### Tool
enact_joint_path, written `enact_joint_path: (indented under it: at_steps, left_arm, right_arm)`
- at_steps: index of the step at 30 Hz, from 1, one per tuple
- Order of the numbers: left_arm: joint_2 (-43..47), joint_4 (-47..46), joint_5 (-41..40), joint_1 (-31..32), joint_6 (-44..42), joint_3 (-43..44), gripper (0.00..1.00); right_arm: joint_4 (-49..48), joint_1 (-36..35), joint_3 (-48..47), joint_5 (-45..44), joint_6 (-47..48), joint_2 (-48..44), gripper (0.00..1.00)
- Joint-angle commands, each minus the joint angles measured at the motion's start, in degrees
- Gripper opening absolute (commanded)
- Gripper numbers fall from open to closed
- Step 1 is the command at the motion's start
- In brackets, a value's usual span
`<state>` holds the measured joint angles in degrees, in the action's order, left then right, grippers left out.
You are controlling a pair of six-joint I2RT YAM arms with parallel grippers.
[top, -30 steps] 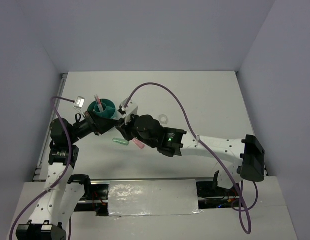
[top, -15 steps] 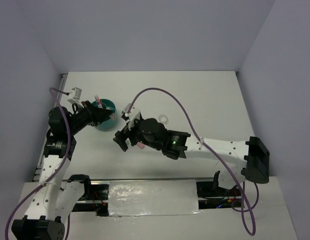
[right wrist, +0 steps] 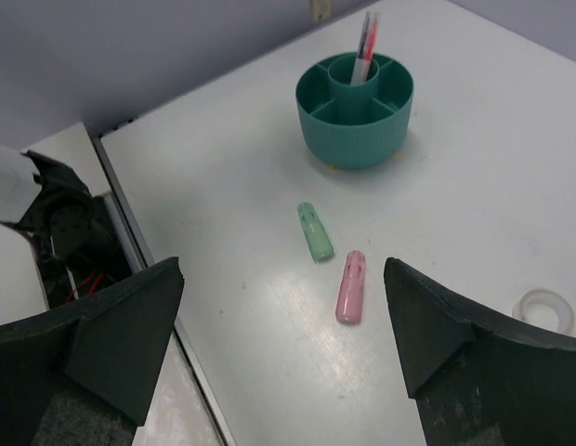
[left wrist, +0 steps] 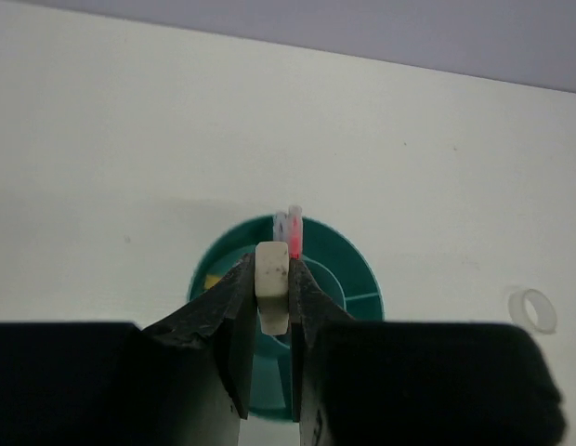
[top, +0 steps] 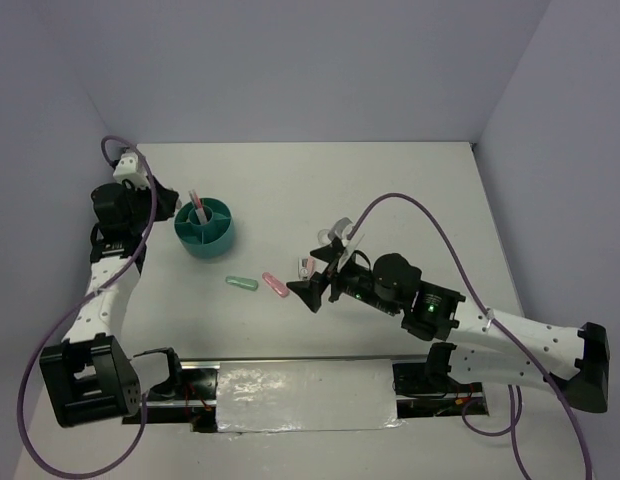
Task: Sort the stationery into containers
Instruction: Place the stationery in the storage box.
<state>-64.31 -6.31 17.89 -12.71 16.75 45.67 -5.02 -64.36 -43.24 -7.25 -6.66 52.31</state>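
My left gripper lowers its fingers to the left in the wrist view next, down to the cup pocket with the yellow piece (left wrist: 213,279), freeing the block (left wrist: 272,279).
The teal cup (top: 205,247) stands at the left of the table, with a red-pink pen (top: 196,205) and a thin grey pen (left wrist: 280,226) upright in its central ring. My left gripper (top: 177,206) hovers by the cup's left rim, shut on a small off-white block (left wrist: 272,279). A mint-green eraser (top: 241,283) and a pink eraser (top: 275,286) lie side by side on the table in front of the cup. My right gripper (top: 308,279) hangs just right of the pink eraser, open and holding nothing. In the right wrist view both erasers lie ahead of the jaws (right wrist: 315,231) (right wrist: 350,285).
A clear tape ring (right wrist: 545,309) lies on the table right of the erasers, partly hidden under my right arm in the top view. The table's near edge and metal rail (right wrist: 130,242) run in front of my right gripper.
My right gripper has opened wide and drawn back to the right, leaving the pink eraser on the table. My left arm has swung back to the cup's left side, its jaws closing on the block.
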Motion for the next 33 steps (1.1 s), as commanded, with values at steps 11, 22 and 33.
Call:
enact_joint_path:
  at_steps: [11,22,33]
  left_arm:
    - [-12.1,-23.9,5.4,-0.5,-4.5,-0.4,0.02]
    - [-16.8,-24.4,3.8,-0.4,-3.3,-1.8,0.10]
    - [-16.5,-22.9,-1.2,0.0,-2.6,-5.0,0.32]
  right_arm:
    - [-0.6,-0.1,5.1,4.1,2.2,-5.9,0.95]
    - [-2.5,0.0,5.5,6.5,2.0,-4.9,0.95]
    - [-1.8,0.0,4.6,7.0,2.2,-4.4,0.95]
